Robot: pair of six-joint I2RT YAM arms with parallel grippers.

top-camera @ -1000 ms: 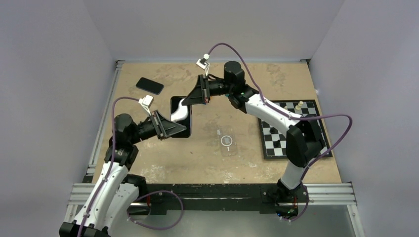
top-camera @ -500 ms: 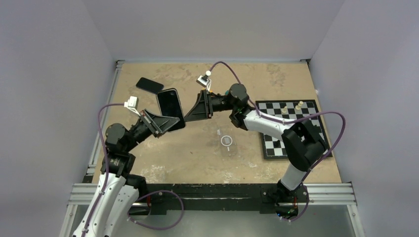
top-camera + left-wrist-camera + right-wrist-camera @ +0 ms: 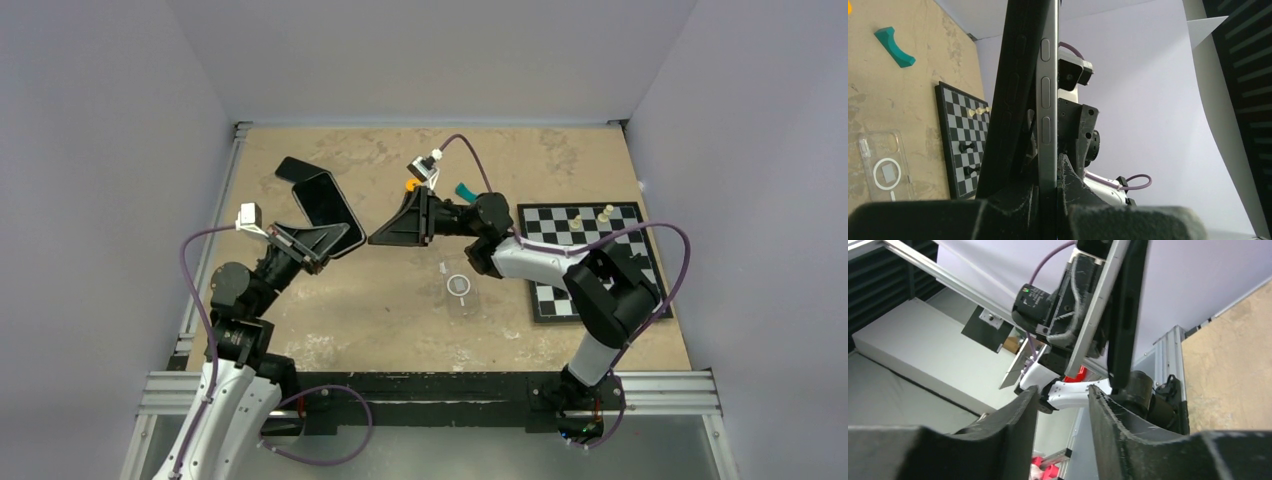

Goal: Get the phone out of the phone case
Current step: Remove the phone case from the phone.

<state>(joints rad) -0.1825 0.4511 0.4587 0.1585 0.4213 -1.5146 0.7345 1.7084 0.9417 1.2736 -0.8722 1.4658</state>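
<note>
My left gripper goes down to the bare table beside the other black phone next and releases the phone, since that spot lies below, to the left in the top view.
My left gripper [image 3: 318, 240] is shut on the lower end of the phone [image 3: 326, 205] and holds it tilted up above the table's left half. In the left wrist view the phone's silver edge [image 3: 1047, 95] stands between my pads [image 3: 1075, 182]. The black phone case [image 3: 1015, 90] leans away from that edge toward the bottom, near the pads, partly peeled off. My right gripper [image 3: 376, 238] hangs just right of the phone, open, touching nothing. In the right wrist view its fingers [image 3: 1110, 412] frame an empty gap, with the phone [image 3: 1095, 315] and the phone case [image 3: 1125, 315] beyond them.
A clear phone case [image 3: 459, 287] with a white ring lies mid-table. A chessboard [image 3: 590, 262] with a few pieces lies at the right. A teal piece [image 3: 464, 190] and an orange bit [image 3: 411, 184] lie behind the right gripper. Another black phone [image 3: 290, 167] lies at the back left.
The left arm has raised the phone a little higher and swung it back and left. The right gripper let go of the case's top end, opened and drew away.
</note>
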